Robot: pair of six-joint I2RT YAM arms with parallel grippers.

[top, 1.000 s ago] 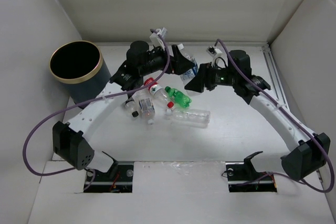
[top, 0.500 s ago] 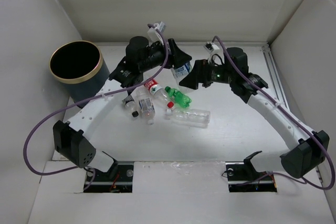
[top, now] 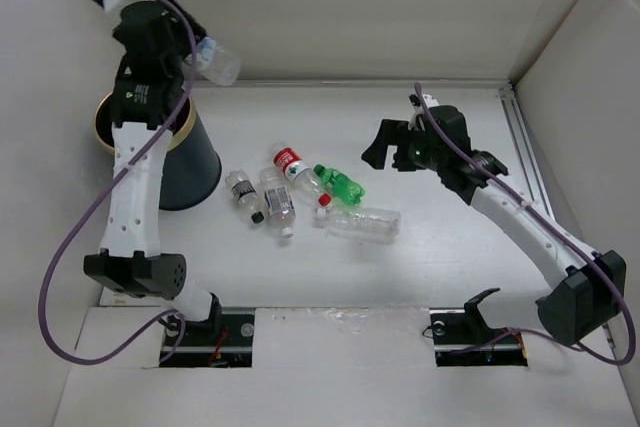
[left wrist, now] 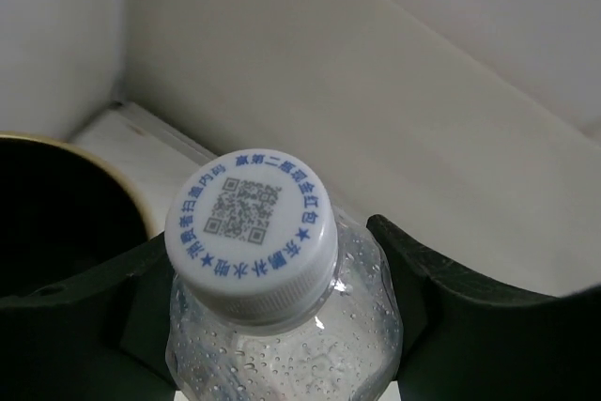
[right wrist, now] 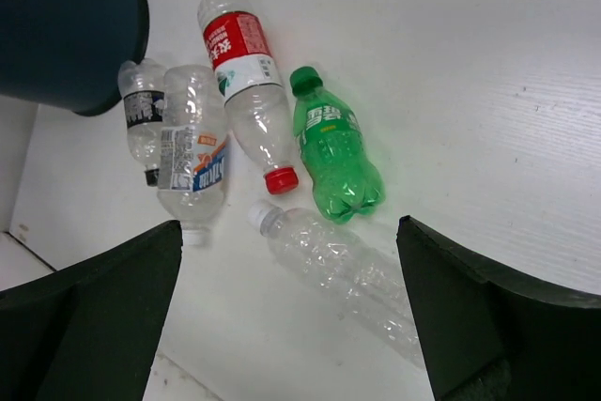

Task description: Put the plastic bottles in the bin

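Note:
The table along the green bottle's side is bare, so I need to move my right gripper to the left in the top view and down around the green bottle's base half (top: pixel 350 192) (right wrist: pixel 345 176).
My left gripper (top: pixel 194 53) is raised high at the far left, shut on a clear plastic bottle (top: pixel 217 63) with a white cap (left wrist: pixel 252 232), just above the back rim of the navy bin (top: pixel 196 173). The bin's black inside (left wrist: pixel 52 223) shows below the left finger (left wrist: pixel 84 302). Several bottles lie in a cluster on the table: red-labelled (right wrist: pixel 242 82), green (right wrist: pixel 335 149), unlabelled clear (right wrist: pixel 346 277), white-and-blue labelled (right wrist: pixel 192 152), and a small black-labelled one (right wrist: pixel 143 121). My right gripper (top: pixel 378 147) hovers open to the right of the cluster, nothing between its fingers (right wrist: pixel 99 312).
White walls close the table in at the back, left and right. The left arm's column crosses in front of the bin. A purple cable trails from each arm.
The left gripper closed on a clear bottle at the table's centre and swung it up and left over the bin. The right gripper let go and opened wide, staying near the centre right.

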